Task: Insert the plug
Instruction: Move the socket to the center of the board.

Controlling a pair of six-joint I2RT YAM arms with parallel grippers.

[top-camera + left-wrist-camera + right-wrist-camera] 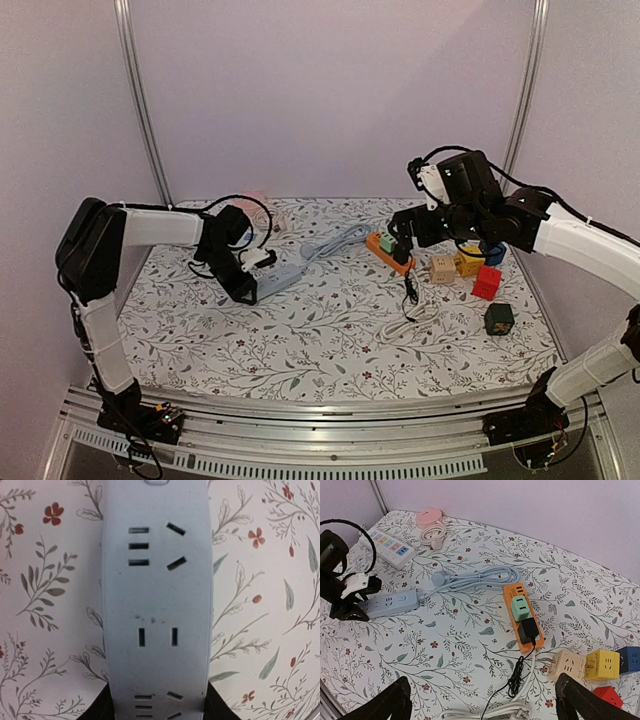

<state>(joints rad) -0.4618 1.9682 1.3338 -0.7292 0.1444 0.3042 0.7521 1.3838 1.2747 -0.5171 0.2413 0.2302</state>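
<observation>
The beige cube socket (442, 269) (568, 664) is below my right gripper and toward the right in its wrist view. My right gripper needs to move that way next and go down around the sides of the socket.
A black plug (529, 630) sits in the near end of an orange power strip (512, 591), just below a green adapter (521, 608). Its thin black cable (516, 677) trails off in a bundle. My right gripper (482, 705) hangs open high above this spot and holds nothing. In the top view it (408, 232) hovers over the orange strip (383, 247). A pale blue-grey power strip (156, 605) fills the left wrist view. My left gripper (157, 707) is shut on its two long sides. From above, that gripper (245, 285) holds the strip's (283, 276) left end.
Beige (567, 665), yellow (602, 664), blue (631, 659) and red (606, 696) cube sockets lie at the right. A white cable (485, 712) coils near the front. A white strip with coloured sockets (387, 547) and a pink round reel (429, 517) lie at the back left.
</observation>
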